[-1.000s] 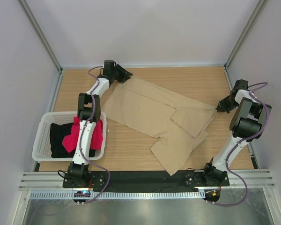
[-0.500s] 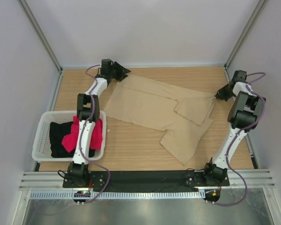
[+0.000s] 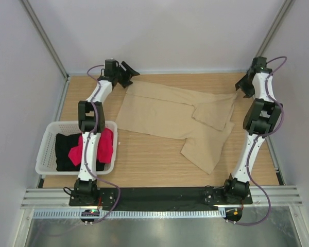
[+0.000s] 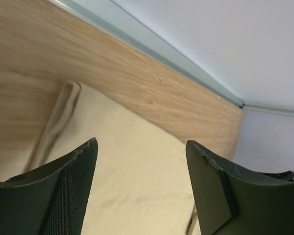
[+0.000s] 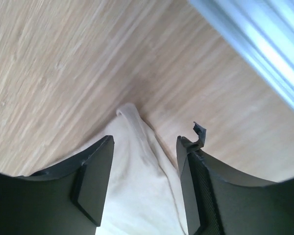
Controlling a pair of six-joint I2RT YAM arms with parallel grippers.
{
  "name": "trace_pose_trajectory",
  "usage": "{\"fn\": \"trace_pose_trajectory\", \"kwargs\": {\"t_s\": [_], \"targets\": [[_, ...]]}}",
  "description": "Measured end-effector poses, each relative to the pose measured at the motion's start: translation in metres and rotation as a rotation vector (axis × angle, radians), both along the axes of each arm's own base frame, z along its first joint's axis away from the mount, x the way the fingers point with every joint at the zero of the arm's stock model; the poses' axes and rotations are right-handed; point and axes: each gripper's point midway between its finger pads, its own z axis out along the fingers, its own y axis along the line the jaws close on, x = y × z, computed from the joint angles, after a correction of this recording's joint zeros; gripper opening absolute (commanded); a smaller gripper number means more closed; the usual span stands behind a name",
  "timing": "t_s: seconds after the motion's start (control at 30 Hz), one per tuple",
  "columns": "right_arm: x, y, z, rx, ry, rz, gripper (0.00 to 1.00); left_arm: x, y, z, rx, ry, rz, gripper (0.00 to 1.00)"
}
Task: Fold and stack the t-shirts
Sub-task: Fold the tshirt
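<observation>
My right gripper draws back toward the base onto the near sleeve's outer edge point(image 3: 216, 160) next, because that sleeve slants at an angle on the tabletop.
The tan t-shirt point(image 3: 165, 110) lies spread across the middle of the table, its lower right part folded over. My left gripper point(image 3: 129, 72) hangs open just above the shirt's far left corner, with tan cloth point(image 4: 137, 186) under the gap between its fingers point(image 4: 141, 143). At the far right corner my right gripper point(image 3: 241, 87) is open too. In the right wrist view the cloth's tip point(image 5: 130, 112) lies loose on the wood between its spread jaws point(image 5: 145, 141). The red-pink t-shirt point(image 3: 105, 146) and the black t-shirt point(image 3: 64, 152) lie bundled in the basket.
A white slotted basket point(image 3: 44, 154) stands at the left edge of the table. An aluminium frame and white walls close in the back point(image 3: 195, 72) and both sides. Both arms stretch to the far corners.
Both grippers moved toward the far edge, dragging the tan t-shirt back and stretching it out. Both then opened and let go of its corners.
</observation>
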Motion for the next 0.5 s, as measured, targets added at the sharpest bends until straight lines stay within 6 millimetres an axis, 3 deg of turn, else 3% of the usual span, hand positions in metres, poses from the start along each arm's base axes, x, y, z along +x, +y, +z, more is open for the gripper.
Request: {"fn": "trace_pose_trajectory", "kwargs": {"t_s": [0.17,0.27,0.4,0.5], "targets": [[-0.033,-0.007,0.042,-0.082,0.057,-0.006,0.65,-0.028,0.006,0.050,0.082,-0.011,-0.045,0.75],[-0.064,0.004,0.063,-0.108,0.083,0.006,0.65,-0.043,0.010,0.091,0.121,-0.054,-0.067,0.75],[-0.098,0.048,0.081,-0.110,0.099,0.082,0.65,-0.066,0.012,0.135,0.141,-0.096,-0.084,0.71],[-0.116,0.102,0.079,-0.086,0.115,0.201,0.61,-0.092,0.008,0.143,0.164,-0.074,-0.111,0.65]]}}
